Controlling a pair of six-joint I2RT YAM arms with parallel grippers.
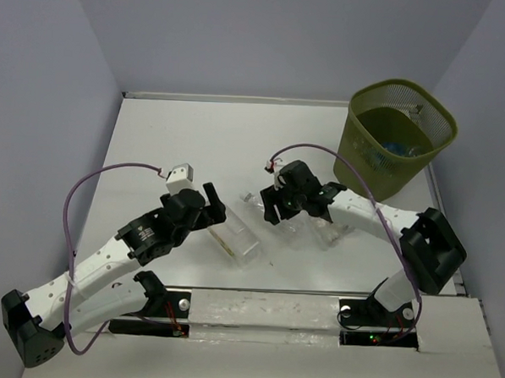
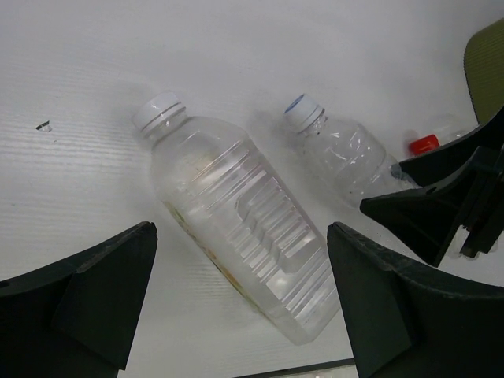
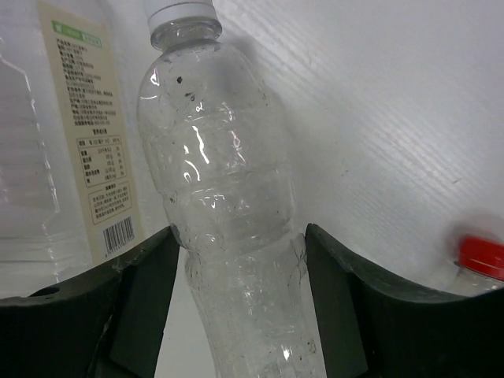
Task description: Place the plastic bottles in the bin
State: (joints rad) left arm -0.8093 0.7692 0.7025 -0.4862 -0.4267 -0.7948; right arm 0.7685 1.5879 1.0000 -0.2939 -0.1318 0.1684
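Next I will lift the bottle in my right gripper over the bin's rim and release, as the bin's opening (image 1: 400, 125) lies above, outward and right in the top view.
A squarish clear bottle (image 2: 236, 236) with a white cap lies on the table between the fingers of my open left gripper (image 2: 240, 240), untouched; it also shows in the top view (image 1: 240, 235) by that gripper (image 1: 209, 205). My right gripper (image 3: 236, 236) is shut on a rounded clear bottle (image 3: 224, 165), both fingers pressed on its waist; in the top view that gripper (image 1: 275, 207) is at mid-table. A red-capped bottle (image 3: 482, 256) lies just to its right. The olive-green mesh bin (image 1: 397, 139) stands at the far right with bottles inside.
The squarish bottle's label (image 3: 87, 134) lies close to the left of my right gripper. The two grippers are near each other; the right one (image 2: 449, 197) shows in the left wrist view. Grey walls enclose the table. The table's front edge (image 1: 264, 293) is just below the bottles.
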